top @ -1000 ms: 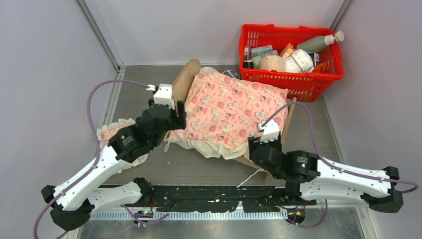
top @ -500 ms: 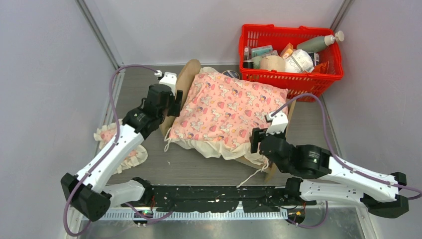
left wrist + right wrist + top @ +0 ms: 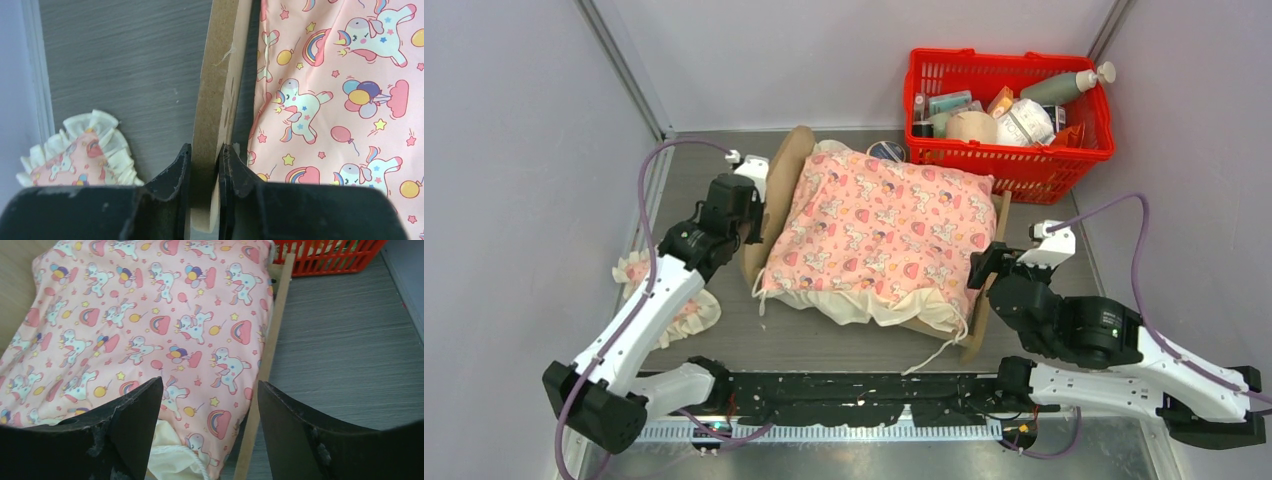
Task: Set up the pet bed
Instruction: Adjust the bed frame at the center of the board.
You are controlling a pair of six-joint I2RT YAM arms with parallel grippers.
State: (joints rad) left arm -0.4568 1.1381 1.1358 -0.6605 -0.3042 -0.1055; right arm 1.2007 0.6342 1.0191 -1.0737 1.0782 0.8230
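Note:
I should next move my right gripper toward the headboard (image 3: 217, 75) and then lower it astride the footboard's top edge, because it is still open and doesn't hold the footboard yet.
The pet bed (image 3: 779, 190) is a light plywood frame standing mid-table, its arched headboard (image 3: 217, 75) on the left. A pink patterned blanket (image 3: 884, 225) with a cream frill covers it, hiding the mattress. My left gripper (image 3: 749, 215) is shut on the headboard's edge, one finger on each face (image 3: 202, 160). My right gripper (image 3: 984, 265) hovers open over the bed's foot end, with the footboard (image 3: 272, 335) and the blanket's corner (image 3: 200, 355) showing between its fingers, untouched.
A small pink frilled pillow (image 3: 634, 272) lies on the table left of the bed, partly under my left arm. A red basket (image 3: 1009, 160) full of bottles and packets stands at the back right, close to the bed's far corner. Grey walls close in on both sides.
My left gripper moved up to the headboard and closed on it. The bed shifted and turned slightly to the left. My right arm swung right, toward the footboard.

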